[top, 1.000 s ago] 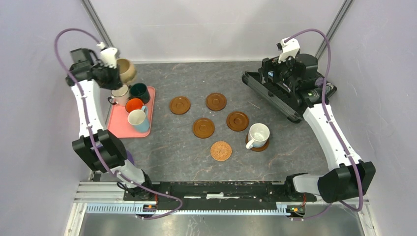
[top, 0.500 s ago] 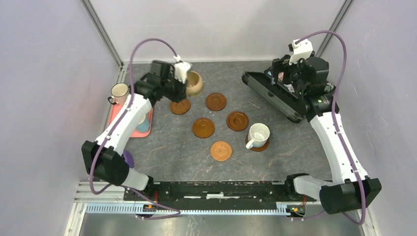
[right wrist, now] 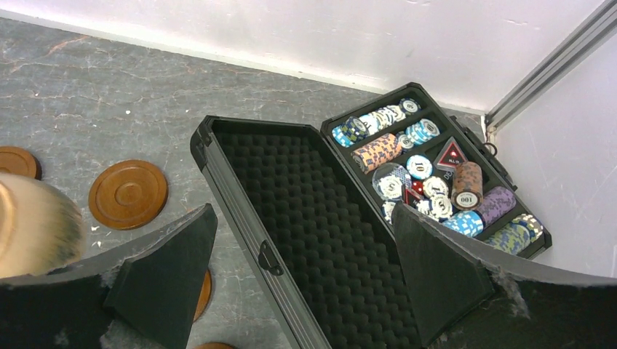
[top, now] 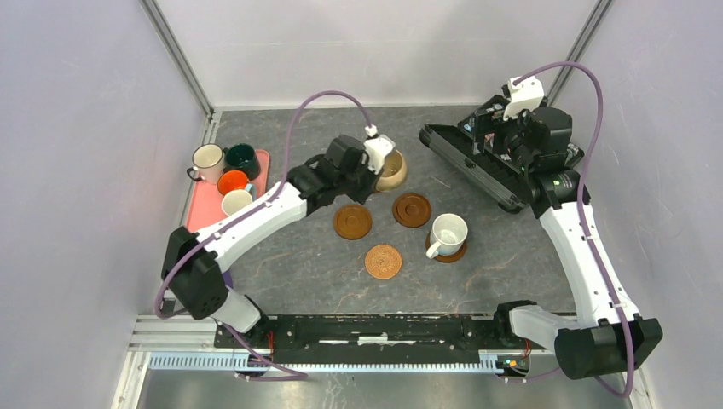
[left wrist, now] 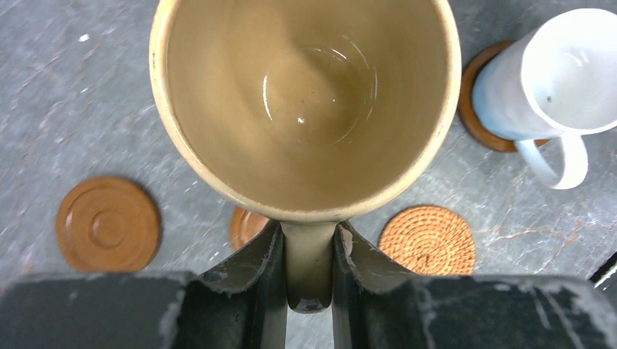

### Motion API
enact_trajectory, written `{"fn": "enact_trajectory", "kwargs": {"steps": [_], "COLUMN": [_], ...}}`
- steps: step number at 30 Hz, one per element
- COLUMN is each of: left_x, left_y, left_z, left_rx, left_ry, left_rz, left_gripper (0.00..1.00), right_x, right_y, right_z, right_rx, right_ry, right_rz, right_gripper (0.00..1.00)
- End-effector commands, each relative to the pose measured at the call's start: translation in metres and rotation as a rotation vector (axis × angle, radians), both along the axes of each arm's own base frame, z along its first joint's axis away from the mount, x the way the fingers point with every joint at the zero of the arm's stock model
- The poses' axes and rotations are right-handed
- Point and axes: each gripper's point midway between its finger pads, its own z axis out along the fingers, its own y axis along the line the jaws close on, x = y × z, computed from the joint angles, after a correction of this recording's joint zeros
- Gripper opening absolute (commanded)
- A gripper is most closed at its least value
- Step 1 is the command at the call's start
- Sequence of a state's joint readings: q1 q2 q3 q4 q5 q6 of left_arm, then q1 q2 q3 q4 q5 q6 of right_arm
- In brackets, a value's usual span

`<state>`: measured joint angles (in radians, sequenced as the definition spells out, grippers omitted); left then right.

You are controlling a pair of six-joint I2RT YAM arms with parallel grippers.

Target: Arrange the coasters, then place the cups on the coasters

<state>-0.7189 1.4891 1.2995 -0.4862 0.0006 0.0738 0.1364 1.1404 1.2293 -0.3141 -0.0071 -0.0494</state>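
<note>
My left gripper moves across and down next to release, since the bare brown coaster by the white cup (top: 448,233) lies below it, to its right in the top view.
My left gripper (top: 376,165) is shut on the handle of the beige cup (top: 391,169), holding it over the back of the coaster group. In the left wrist view both fingers (left wrist: 265,254) pinch the handle below the cup's open mouth (left wrist: 305,94). Brown coasters (top: 352,221) (top: 412,209) and the woven coaster (top: 384,262) lie bare. The white cup (top: 448,233) stands on another coaster (left wrist: 474,113). Cream (top: 207,158), dark green (top: 243,157), orange (top: 232,181) and light blue (top: 236,203) cups sit on the tray. My right gripper (top: 512,129) hangs open over the case.
The pink tray (top: 203,218) lies at the left. An open black case (right wrist: 313,218) with poker chips (right wrist: 429,174) sits at the back right, below my right gripper (right wrist: 305,269). Walls close in the back and both sides.
My left arm has swung right from the tray at the back left, carrying the beige cup to the coasters in the middle. The right arm has shifted only slightly.
</note>
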Motion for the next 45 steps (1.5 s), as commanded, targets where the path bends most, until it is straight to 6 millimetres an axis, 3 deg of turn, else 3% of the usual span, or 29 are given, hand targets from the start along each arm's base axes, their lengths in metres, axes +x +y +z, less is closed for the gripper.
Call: {"fn": "enact_trajectory", "kwargs": {"steps": [1, 8, 16, 25, 45], "left_x": [0.014, 0.01, 0.013, 0.026, 0.015], "left_y": [-0.055, -0.098, -0.127, -0.134, -0.124], "left_z": [0.028, -0.006, -0.038, -0.056, -0.083], "left_rx": [-0.16, -0.129, -0.107, -0.088, -0.069], "left_ry": [-0.098, -0.068, -0.064, -0.068, 0.013], "left_rz": [-0.026, -0.105, -0.15, -0.118, -0.078], "left_gripper": [0.02, 0.02, 0.02, 0.02, 0.02], "right_x": [-0.004, -0.005, -0.004, -0.002, -0.002], "right_y": [0.001, -0.004, -0.005, -0.007, -0.006], "right_z": [0.017, 0.014, 0.013, 0.012, 0.006], "right_rx": [0.018, 0.011, 0.008, 0.008, 0.017], "right_ry": [-0.056, -0.045, -0.041, -0.037, -0.028], "right_rz": [0.016, 0.004, -0.001, -0.005, 0.0], "right_gripper": [0.98, 0.98, 0.98, 0.98, 0.98]}}
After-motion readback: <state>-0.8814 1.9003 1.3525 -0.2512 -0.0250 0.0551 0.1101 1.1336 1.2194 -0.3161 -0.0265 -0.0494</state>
